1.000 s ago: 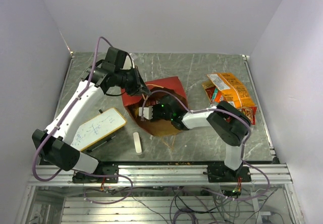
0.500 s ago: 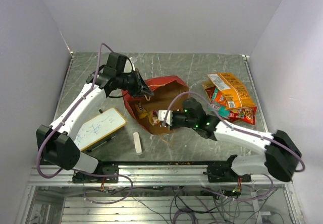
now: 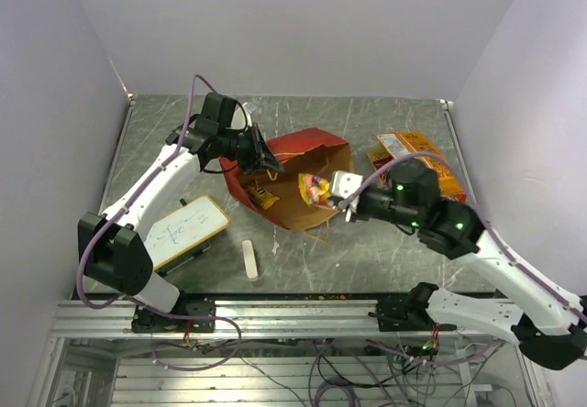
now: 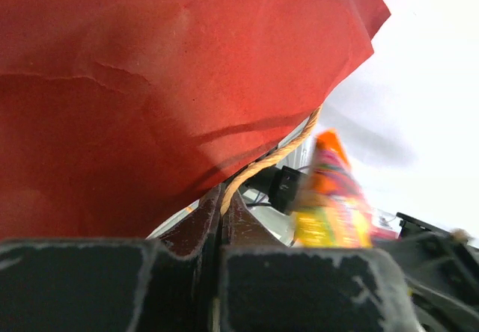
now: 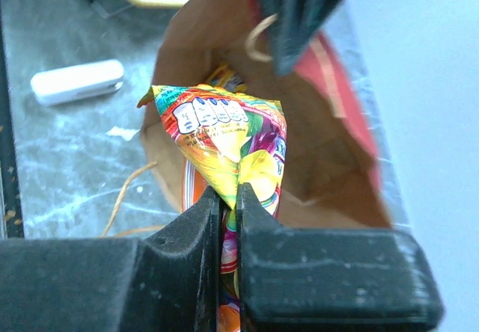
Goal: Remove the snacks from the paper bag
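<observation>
My right gripper swings outward next, over the orange and red packets to its right in the top view, to release the snack packet (image 3: 315,189).
The paper bag (image 3: 316,148) lies on its side, red outside, brown inside, mouth facing the arms. My left gripper (image 3: 261,161) is shut on its tan twine handle (image 4: 271,159), with the bag's red wall (image 4: 150,85) filling the left wrist view. My right gripper (image 3: 335,193) is shut on a yellow, red and teal snack packet (image 3: 315,189), held at the bag's mouth above the table; it also shows in the right wrist view (image 5: 224,134) and the left wrist view (image 4: 329,201). A yellow packet (image 3: 263,198) lies inside the bag.
A pile of orange and red packets (image 3: 420,170) lies at the right of the table. A whiteboard (image 3: 188,231) and a white eraser bar (image 3: 249,260) lie at the front left. Loose tan twine (image 5: 123,194) trails on the table below the bag's mouth.
My right arm has drawn back to the right and pulled the colourful packet out from deep in the bag to its mouth. My left gripper has kept the handle and shifted slightly to the right.
</observation>
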You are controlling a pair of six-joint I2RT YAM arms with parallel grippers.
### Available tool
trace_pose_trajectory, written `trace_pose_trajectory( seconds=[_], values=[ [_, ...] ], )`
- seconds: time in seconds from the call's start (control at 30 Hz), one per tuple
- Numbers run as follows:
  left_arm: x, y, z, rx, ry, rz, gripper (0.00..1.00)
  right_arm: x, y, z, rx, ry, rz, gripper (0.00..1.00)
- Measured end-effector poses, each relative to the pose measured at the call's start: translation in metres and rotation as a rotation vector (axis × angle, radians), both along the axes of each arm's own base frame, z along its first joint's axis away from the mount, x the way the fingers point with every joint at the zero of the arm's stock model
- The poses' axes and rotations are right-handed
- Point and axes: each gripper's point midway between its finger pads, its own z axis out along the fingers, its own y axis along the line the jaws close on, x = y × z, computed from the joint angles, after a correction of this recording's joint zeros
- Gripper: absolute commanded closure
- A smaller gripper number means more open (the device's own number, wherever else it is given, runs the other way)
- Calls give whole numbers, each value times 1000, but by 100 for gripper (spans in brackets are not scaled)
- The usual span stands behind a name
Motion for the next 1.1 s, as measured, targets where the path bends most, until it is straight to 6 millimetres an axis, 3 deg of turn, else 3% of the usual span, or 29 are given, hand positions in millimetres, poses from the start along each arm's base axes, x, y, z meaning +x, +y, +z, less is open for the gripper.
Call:
trace_pose_trajectory(
  seconds=[0.13, 0.27, 0.4, 0.47, 0.6, 0.7, 0.8, 0.9, 1.0, 1.1],
  values=[
    [0, 1, -4, 11, 1, -10, 93, 4, -21, 60, 99, -75, -112, 100],
    [-1, 1, -4, 14, 0, -16, 93, 20, -43, 95, 194, -153, -271, 100],
    [-2, 0, -1, 7, -2, -23, 93, 65, -62, 114, 218, -223, -536, 100],
    [-2, -1, 2, -1, -8, -28, 93, 103, -71, 113, 177, -234, -674, 100],
    [-8, -6, 8, -26, -8, -58, 93, 190, -116, 89, 61, -189, -940, 100],
    [-16, -15, 11, -38, -9, -94, 93, 233, -169, 45, -83, -145, -1120, 100],
    [-28, -34, 24, -57, -33, -158, 93, 243, -210, 0, -212, -84, -1222, 100],
    [-42, -52, 37, -71, -66, -222, 93, 237, -238, -31, -276, -38, -1281, 100],
    [-54, -61, 42, -68, -81, -264, 93, 231, -257, -57, -317, -3, -1321, 100],
    [-55, -55, 39, -27, -85, -260, 93, 225, -269, -80, -352, 27, -1341, 100]
  ],
)
